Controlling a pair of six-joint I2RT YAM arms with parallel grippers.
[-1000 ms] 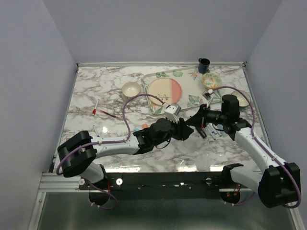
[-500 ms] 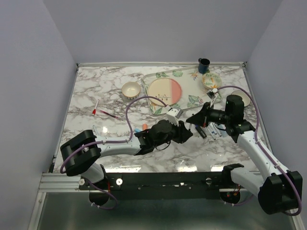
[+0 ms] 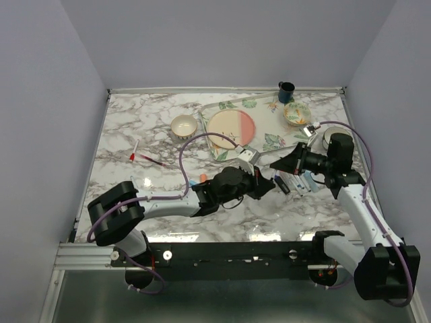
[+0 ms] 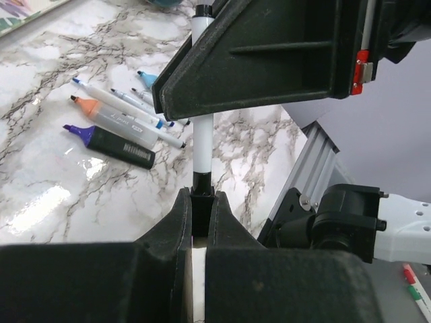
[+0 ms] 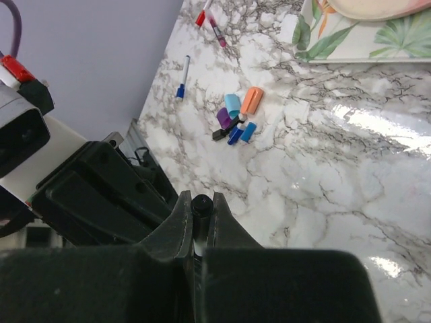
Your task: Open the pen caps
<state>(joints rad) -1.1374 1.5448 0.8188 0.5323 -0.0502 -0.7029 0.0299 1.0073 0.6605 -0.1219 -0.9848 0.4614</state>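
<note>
I will move my left gripper away from my right gripper next, then bring it down to the table (image 3: 211, 175) beside the loose caps.
A white pen (image 4: 203, 145) with black ends hangs between my two grippers above the table. My left gripper (image 4: 202, 192) is shut on the black pen cap (image 4: 203, 208) at its lower end. Higher up, the barrel runs behind my right gripper's fingers (image 4: 269, 60). My right gripper (image 5: 202, 198) is shut on the barrel, and the pen's other black end (image 5: 202, 206) pokes past its tips. In the top view the left gripper (image 3: 264, 183) and right gripper (image 3: 273, 163) meet at mid-table. Several loose caps (image 5: 236, 114) lie together. I cannot tell whether the held cap is off.
Several uncapped pens (image 4: 121, 128) lie side by side under the right arm (image 3: 296, 183). Two red-ended pens (image 3: 145, 159) lie at the left. A leaf-print tray (image 3: 269, 141) holds a pink plate (image 3: 230, 128). A white bowl (image 3: 183, 125), a patterned bowl (image 3: 296, 113) and a dark mug (image 3: 286, 91) stand behind.
My left gripper has closed onto the black cap. The right arm's wrist and forearm have swung out to the right, while its fingertips stay at the pen.
</note>
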